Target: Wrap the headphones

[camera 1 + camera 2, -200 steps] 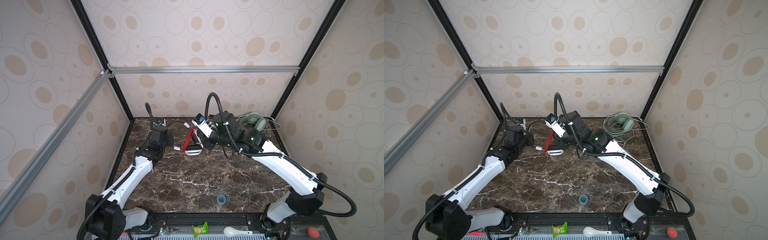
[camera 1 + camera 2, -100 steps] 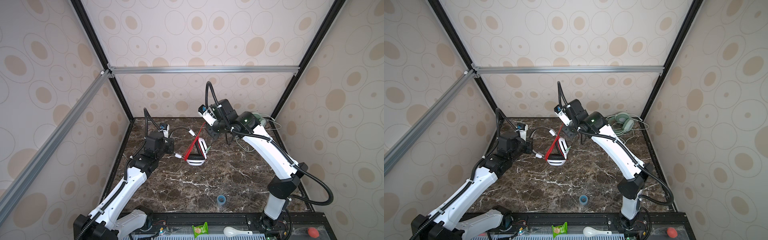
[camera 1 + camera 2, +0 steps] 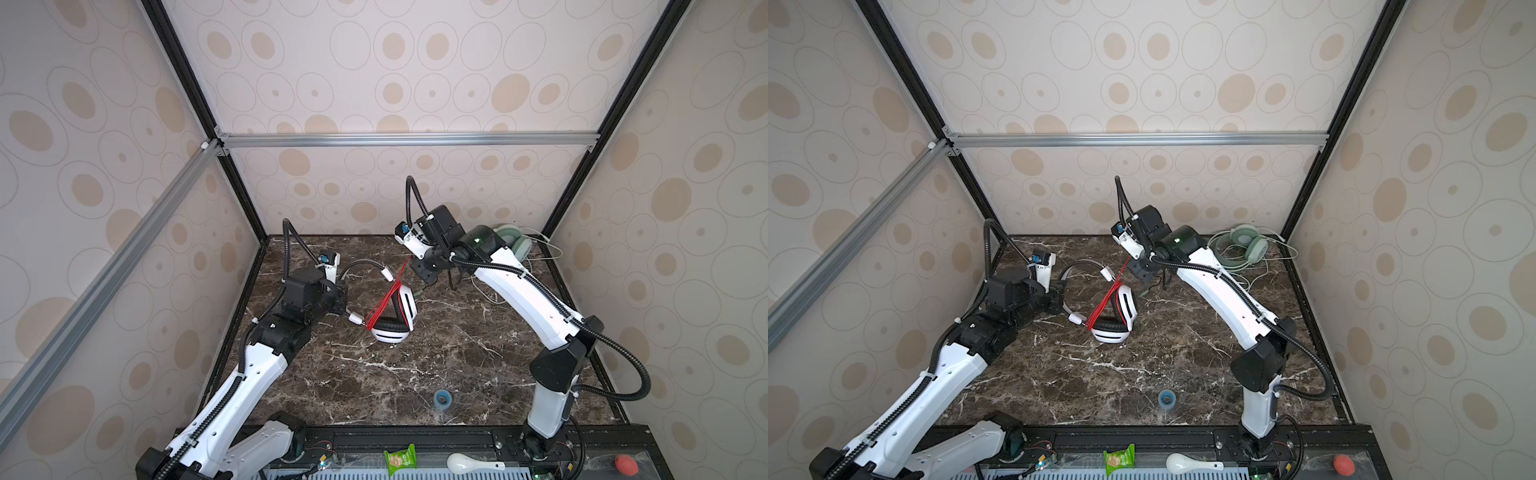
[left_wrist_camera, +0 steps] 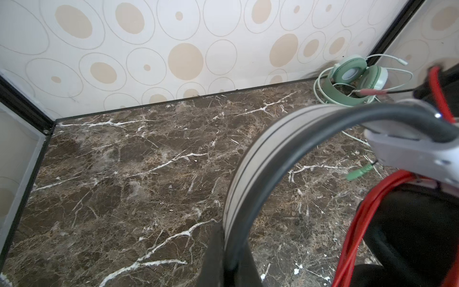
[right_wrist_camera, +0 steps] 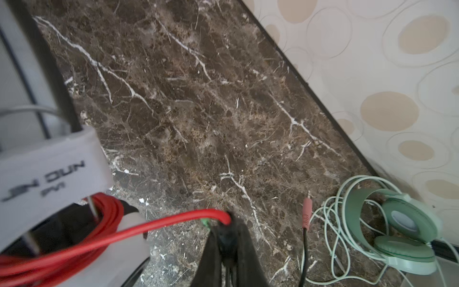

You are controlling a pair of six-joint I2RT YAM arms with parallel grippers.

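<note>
I will next use my right gripper to bring the part of the red cord still standing off the turns down and back beside the white ear cup (image 3: pixel 408 307) (image 5: pixel 125 248), then let go of it.
The white headphones (image 3: pixel 409 309) with black pads hang tilted in the air above the marble, a little left of centre in both top views. My left gripper (image 3: pixel 340 291) is shut on their grey headband (image 4: pixel 248 174); in the left wrist view the fingers (image 4: pixel 213 261) pinch the band edge-on. The thin red cord (image 3: pixel 388 297) lies in several turns round the ear cups. One strand runs taut up to my right gripper (image 3: pixel 416 262), which is shut on the cord (image 5: pixel 173 221) above and behind the headphones. The mint green headphones (image 3: pixel 515 245) lie in the back right corner amid their loose pale cord (image 5: pixel 330 223).
A pink jack plug (image 5: pixel 307 211) and a green one (image 4: pixel 357 174) hang or lie near the mint pair. A small blue ring (image 3: pixel 442 399) sits near the front edge. A green packet (image 3: pixel 400 457), a white spoon (image 3: pixel 461 461) and a red ball (image 3: pixel 626 465) lie on the front rail.
The left arm drew the white headphones forward by the headband. The right gripper lifted off them and went back and up, pulling the red cord taut.
</note>
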